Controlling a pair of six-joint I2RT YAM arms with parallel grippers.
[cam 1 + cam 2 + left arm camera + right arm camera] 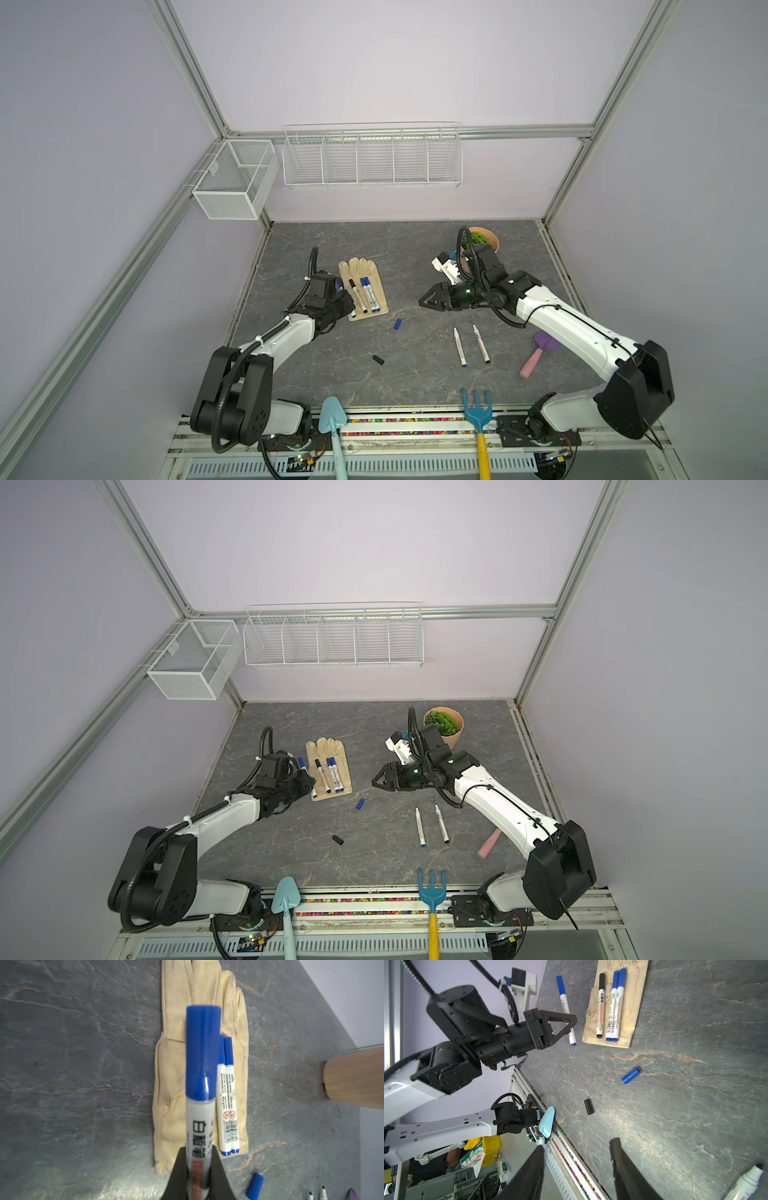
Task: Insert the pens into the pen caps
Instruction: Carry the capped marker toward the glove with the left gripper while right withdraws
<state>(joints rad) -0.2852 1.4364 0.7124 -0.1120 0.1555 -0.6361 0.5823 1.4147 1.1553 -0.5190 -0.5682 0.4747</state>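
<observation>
The glove's bare strip (313,770) (172,1078) lies below, so my left gripper eases over the glove toward the black-capped pen next and lowers to release the pen's white body.
My left gripper (198,1151) is shut on the white barrel of a pen (200,1118) that wears a blue cap (201,1051); it hovers beside the beige glove (357,268). In both top views this gripper (347,297) (307,781) is at the glove's left edge. Three capped pens lie on the glove: one black-capped (358,296) and two blue-capped (370,294). Two uncapped pens (459,347) (481,344) lie side by side on the right of the table. A loose blue pen cap (398,324) (630,1075) and a black one (377,360) (588,1107) lie mid-table. My right gripper (426,300) (577,1144) hangs open and empty above the table.
A potted plant (482,241) stands at the back right behind my right arm. A pink-handled purple trowel (538,357) lies right of the uncapped pens. A teal shovel (332,419) and a blue rake (477,409) sit at the front edge. Wire baskets (372,158) hang on the back wall.
</observation>
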